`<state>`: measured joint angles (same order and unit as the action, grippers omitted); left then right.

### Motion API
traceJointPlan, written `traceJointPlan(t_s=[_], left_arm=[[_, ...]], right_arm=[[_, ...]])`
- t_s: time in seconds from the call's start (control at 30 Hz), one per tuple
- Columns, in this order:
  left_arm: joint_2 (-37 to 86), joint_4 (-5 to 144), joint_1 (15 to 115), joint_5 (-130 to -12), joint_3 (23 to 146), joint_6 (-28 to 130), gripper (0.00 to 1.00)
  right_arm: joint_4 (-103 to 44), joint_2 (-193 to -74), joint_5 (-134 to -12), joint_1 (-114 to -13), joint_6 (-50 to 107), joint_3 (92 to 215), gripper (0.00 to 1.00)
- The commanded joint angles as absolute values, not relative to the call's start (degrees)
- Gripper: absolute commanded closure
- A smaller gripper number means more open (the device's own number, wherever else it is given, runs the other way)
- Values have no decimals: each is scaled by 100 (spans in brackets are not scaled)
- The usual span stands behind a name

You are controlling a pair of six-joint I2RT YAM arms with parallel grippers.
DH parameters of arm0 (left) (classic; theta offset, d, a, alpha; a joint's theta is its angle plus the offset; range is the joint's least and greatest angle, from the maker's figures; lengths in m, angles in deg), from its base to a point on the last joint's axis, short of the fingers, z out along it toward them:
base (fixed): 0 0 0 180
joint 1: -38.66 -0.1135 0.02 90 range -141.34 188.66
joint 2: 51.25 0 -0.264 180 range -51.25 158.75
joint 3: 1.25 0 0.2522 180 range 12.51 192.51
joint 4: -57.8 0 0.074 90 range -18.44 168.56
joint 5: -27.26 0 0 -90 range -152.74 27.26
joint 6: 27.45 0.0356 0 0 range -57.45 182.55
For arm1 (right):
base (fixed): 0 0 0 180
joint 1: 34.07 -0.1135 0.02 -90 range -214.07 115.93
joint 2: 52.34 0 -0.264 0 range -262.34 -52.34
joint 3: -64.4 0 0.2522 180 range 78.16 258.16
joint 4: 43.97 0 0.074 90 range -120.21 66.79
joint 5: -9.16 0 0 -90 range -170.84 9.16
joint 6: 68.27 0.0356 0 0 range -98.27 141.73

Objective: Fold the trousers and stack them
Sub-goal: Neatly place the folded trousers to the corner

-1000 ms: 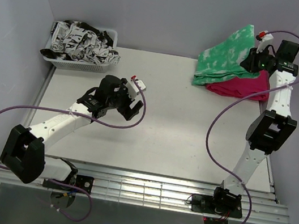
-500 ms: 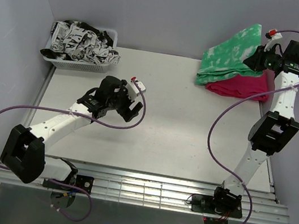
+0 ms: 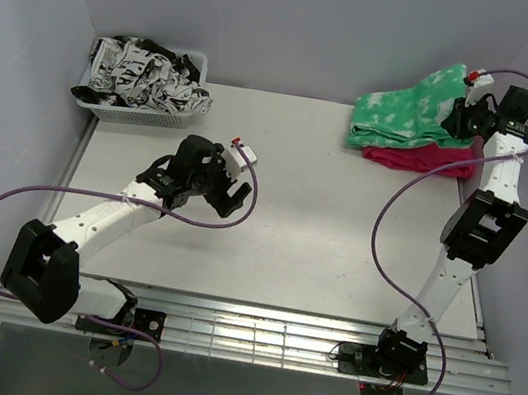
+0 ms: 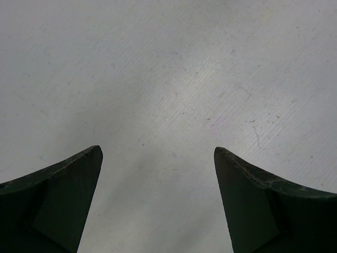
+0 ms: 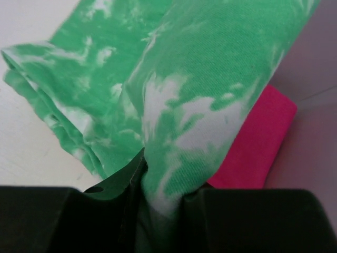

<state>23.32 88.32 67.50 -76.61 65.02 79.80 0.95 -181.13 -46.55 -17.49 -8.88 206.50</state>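
The uncovered end of the pink trousers (image 3: 423, 155) (image 5: 258, 147) lies below the robot's right gripper, so the right gripper should next lower the lifted edge of the green trousers onto that end and let go of it there.
Folded green-and-white trousers (image 3: 405, 110) lie on folded pink trousers (image 3: 423, 155) at the table's back right. My right gripper (image 3: 458, 110) is shut on the right edge of the green trousers (image 5: 210, 100), lifting that edge; the pink trousers (image 5: 258, 147) show beneath in the right wrist view. My left gripper (image 3: 235, 188) is open and empty over bare table (image 4: 174, 95) left of centre. Black-and-white patterned trousers (image 3: 148, 75) fill a white basket (image 3: 126, 114) at the back left.
Grey walls close in the table at the back and both sides. A slatted metal rail (image 3: 251, 332) runs along the near edge by the arm bases. Purple cables loop from both arms.
My right gripper has moved right and down, pulling the green trousers over the pink ones. The left arm has barely moved.
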Motion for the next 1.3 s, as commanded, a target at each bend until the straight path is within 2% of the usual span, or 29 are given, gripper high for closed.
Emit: traceJointPlan(t_s=[0.0, 0.27, 0.47, 0.6, 0.67, 0.7, 0.77, 1.03, 1.27], left_arm=[[2346, 8897, 6731, -7794, 6516, 7942, 2], [2496, 8905, 6731, -7891, 6534, 7925, 2], [2557, 8984, 6731, -7882, 6569, 7951, 2], [2566, 9002, 6731, -7873, 6586, 7942, 2], [2566, 9028, 6731, -7856, 6604, 7977, 2], [2566, 9028, 6731, -7847, 6604, 7986, 2], [2566, 9046, 6731, -7821, 6621, 7978, 2], [2478, 9169, 6652, -7838, 6753, 7671, 2], [3029, 9966, 6047, -8690, 7559, 6810, 2]], right_arm=[[-770, -18119, -5305, -1509, -1465, 20553, 92], [-1025, -18646, -5921, -1368, -1878, 20517, 92], [-1492, -18962, -6229, -1368, -1984, 20595, 85], [-1650, -19051, -6484, -1368, -1949, 20561, 45], [-1728, -18928, -6598, -1368, -1958, 20429, 35], [-1720, -18806, -6651, -1368, -1958, 20316, 23], [-1651, -18673, -6677, -1368, -1923, 20288, 6], [-1071, -17812, -6196, -1394, -1721, 20437, 10], [-297, -17004, -5369, -1736, -1229, 20420, 10]])
